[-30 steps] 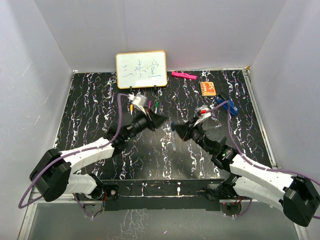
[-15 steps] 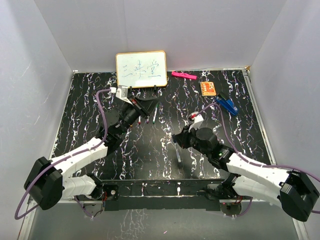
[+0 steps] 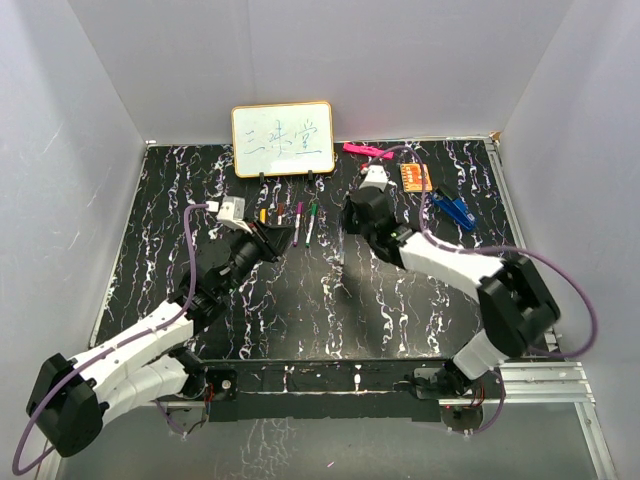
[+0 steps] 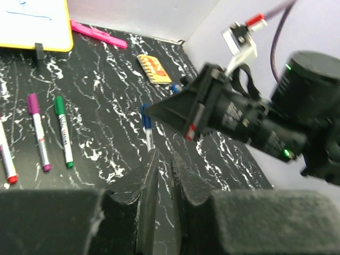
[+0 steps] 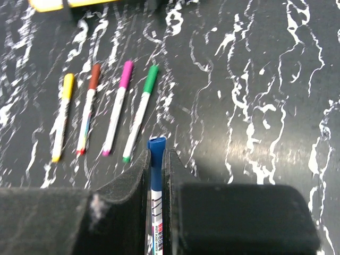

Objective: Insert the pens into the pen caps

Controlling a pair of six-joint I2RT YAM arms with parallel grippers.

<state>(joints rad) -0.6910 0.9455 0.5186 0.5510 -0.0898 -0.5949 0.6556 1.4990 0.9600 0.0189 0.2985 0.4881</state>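
The held pen is capped and the space is bare, so my right gripper should go down to the table toward the green pen.
My right gripper is shut on a white-barrelled pen with a blue cap on its end; the cap sticks out past the fingertips. In the top view this gripper hangs just right of a row of capped pens lying on the table: yellow, red-brown, magenta and green. My left gripper has its jaws almost together with nothing between them. It sits near-left of the row. The left wrist view shows the blue pen by the right gripper's tip.
A small whiteboard stands at the back. A thick pink marker, a small orange spiral notebook and a blue clip-like object lie at the back right. White walls close in the black marbled table.
My right gripper has swung from the middle of the table to the back, beside the row of pens, still carrying the blue pen. My left gripper has drawn back a little to the left.
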